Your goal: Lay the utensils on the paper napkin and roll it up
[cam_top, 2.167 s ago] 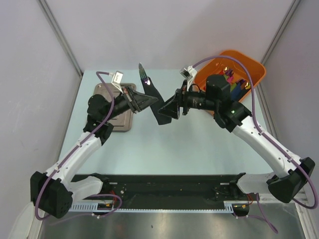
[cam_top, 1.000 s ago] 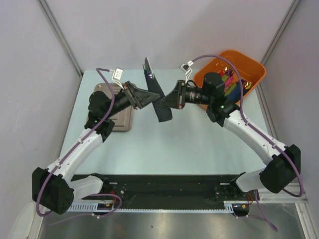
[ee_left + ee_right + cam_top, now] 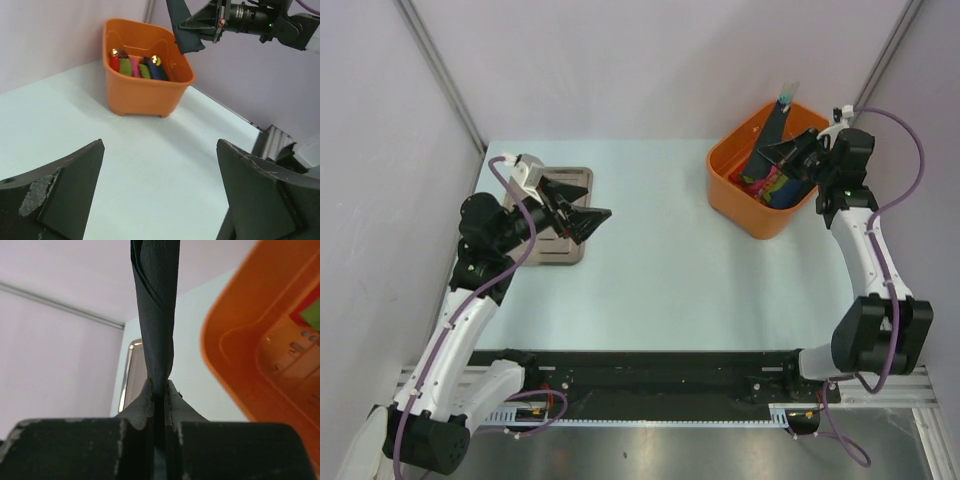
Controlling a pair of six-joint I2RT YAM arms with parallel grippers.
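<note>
My right gripper lowers into the orange bin next, tipping downward to lay the black roll onto the red one, because finished rolls lie there.
The paper napkin is a black roll standing almost upright, held above the orange bin at the back right. My right gripper is shut on its lower end. In the right wrist view the black napkin roll rises straight out of the right gripper. A slim pale tip of the utensils pokes from the roll's top; the rest of them is hidden inside. My left gripper hangs open and empty over the left of the table. The left wrist view shows the left gripper spread wide above bare table.
Coloured rolled napkins with gold-tipped cutlery lie in the orange bin. A steel tray sits at the back left under the left arm, and its rim shows in the right wrist view. Grey walls enclose the table.
My left gripper let go of the roll, opened wide and drew back left over the tray. The right arm swung the roll from mid-table to above the orange bin.
</note>
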